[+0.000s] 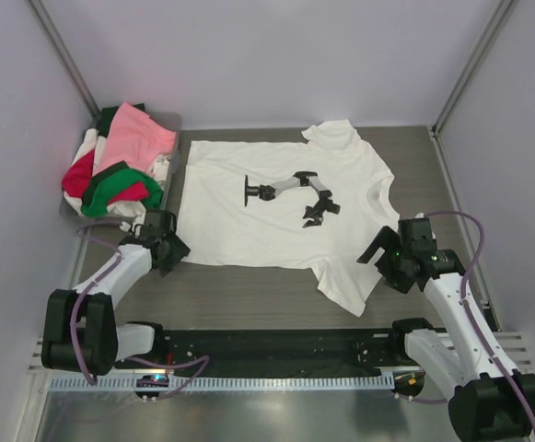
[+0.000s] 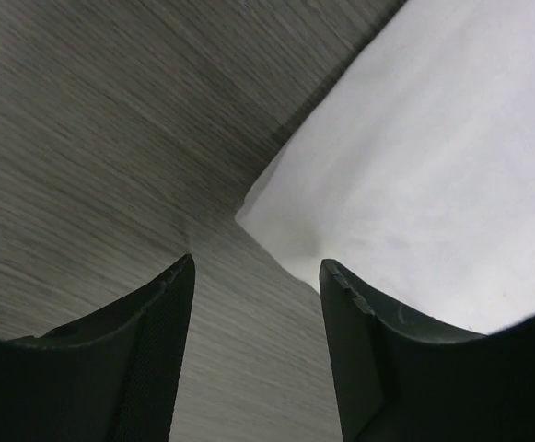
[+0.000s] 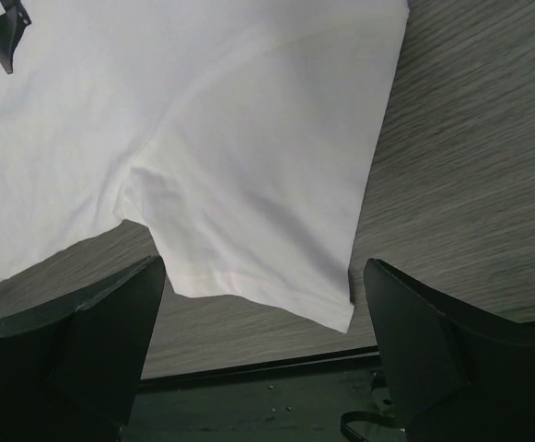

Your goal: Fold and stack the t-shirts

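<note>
Next, my right gripper moves down and back, to the left in the top view, onto the cuff of the shirt's near sleeve, since the cuff juts out from the shirt's body.
A white t-shirt [image 1: 276, 198] with a black robot-arm print lies spread flat on the table, hem to the left and neck to the right. My left gripper [image 1: 168, 247] [image 2: 258, 261] is open and low over the table, right at the shirt's near hem corner [image 2: 249, 216], with nothing between its fingers. My right gripper [image 1: 384, 253] [image 3: 263, 261] stands wide open just to the right of the near sleeve [image 1: 348, 287] [image 3: 249, 230], whose cuff shows between its fingers in the right wrist view, untouched. More t-shirts, pink [image 1: 138, 133], red [image 1: 78, 170] and green [image 1: 120, 184], sit heaped at the back left.
The heap rests in a shallow grey tray [image 1: 172, 120] in the back left corner. White walls with metal posts close in the back and sides. A black rail [image 1: 276, 345] [image 3: 276, 364] runs along the table's near edge between the arm bases.
</note>
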Controlling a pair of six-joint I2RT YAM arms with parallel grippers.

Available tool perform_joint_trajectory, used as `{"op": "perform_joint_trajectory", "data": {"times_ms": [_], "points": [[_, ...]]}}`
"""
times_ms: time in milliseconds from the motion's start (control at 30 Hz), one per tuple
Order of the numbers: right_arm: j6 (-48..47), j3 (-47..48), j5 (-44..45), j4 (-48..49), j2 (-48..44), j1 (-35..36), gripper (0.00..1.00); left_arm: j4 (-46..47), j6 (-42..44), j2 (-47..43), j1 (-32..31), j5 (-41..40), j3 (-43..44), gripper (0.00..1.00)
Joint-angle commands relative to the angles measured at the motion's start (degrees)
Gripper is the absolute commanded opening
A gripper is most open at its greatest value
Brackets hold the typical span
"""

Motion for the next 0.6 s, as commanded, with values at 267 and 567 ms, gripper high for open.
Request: {"op": "perform_joint_trajectory", "data": {"times_ms": [267,567], "points": [[5.07,-4.23,4.48,-1.65,1.25,4.36,0.95,11.18,0.15,8.31,0.37,-3.89,2.02,0.06],[14.02,-10.02,1.95,4.05,4.24,13.24,0.78,10.04,1.29,4.99,0.37,-2.83,2.81,0.00]]}}
